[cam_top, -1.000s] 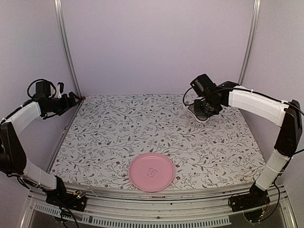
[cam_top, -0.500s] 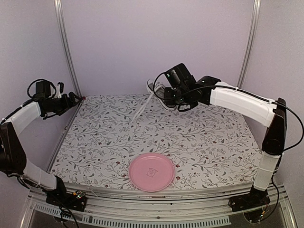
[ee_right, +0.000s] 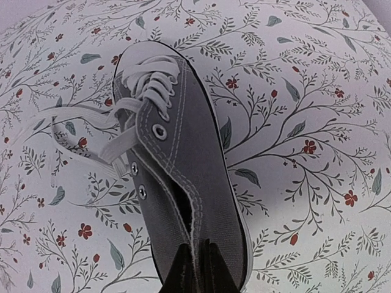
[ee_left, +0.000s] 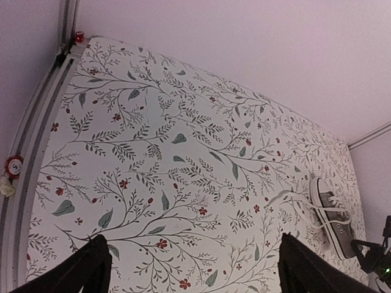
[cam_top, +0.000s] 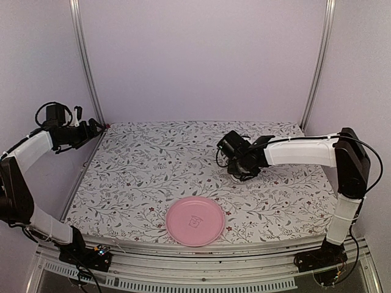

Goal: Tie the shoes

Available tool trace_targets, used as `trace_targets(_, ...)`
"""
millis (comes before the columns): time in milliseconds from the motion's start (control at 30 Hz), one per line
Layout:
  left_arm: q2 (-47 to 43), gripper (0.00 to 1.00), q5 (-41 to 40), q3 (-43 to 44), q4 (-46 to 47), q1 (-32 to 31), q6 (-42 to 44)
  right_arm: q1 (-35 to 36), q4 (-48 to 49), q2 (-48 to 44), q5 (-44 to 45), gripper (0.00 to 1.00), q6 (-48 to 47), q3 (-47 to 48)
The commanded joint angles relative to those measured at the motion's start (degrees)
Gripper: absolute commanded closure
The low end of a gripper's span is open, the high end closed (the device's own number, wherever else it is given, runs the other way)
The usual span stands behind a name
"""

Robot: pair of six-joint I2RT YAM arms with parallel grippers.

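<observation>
My right gripper pulls the shoe slightly back toward my base by the shoe's heel edge [ee_right: 195, 264] next, then opens.
The grey canvas shoe [ee_right: 183, 159] with a white sole is held low over the floral table. Its white laces [ee_right: 79, 131] are loose and trail off to one side. My right gripper [ee_right: 198, 271] is shut on the fabric edge at the shoe's heel. In the top view this gripper [cam_top: 242, 166] sits low over the table's middle right and hides most of the shoe. The shoe also shows in the left wrist view [ee_left: 333, 220]. My left gripper [ee_left: 195, 274] is open and empty, raised at the far left edge [cam_top: 91, 128].
A pink plate [cam_top: 195, 221] sits near the front edge, left of and nearer than the shoe. Metal frame posts [cam_top: 85, 61] stand at the back corners, against the enclosure walls.
My right arm held the shoe in the air at the back right, swung it left, then brought it down to the table's middle right. The left arm has not moved.
</observation>
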Motion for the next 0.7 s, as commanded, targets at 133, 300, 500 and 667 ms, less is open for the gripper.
trace_targets(133,0.1,0.06,0.8,-0.7,0.7,0.6,-0.2,1.1,-2.0,-1.8,4.5,0.98,10.5,-0.8)
trace_targets(300,0.0,0.06,1.2,-0.8,0.9,0.5,-0.4,3.4,-6.8,-1.7,2.6,0.98,14.7,-0.9)
trace_targets(500,0.1,0.06,0.5,-1.0,1.0,0.5,-0.3,4.5,-6.7,-8.2,-3.6,0.51,17.2,-8.2)
trace_targets(667,0.4,0.05,0.0,-1.0,1.0,0.5,-0.3,4.4,-5.2,-14.8,-2.4,0.14,10.1,-9.6)
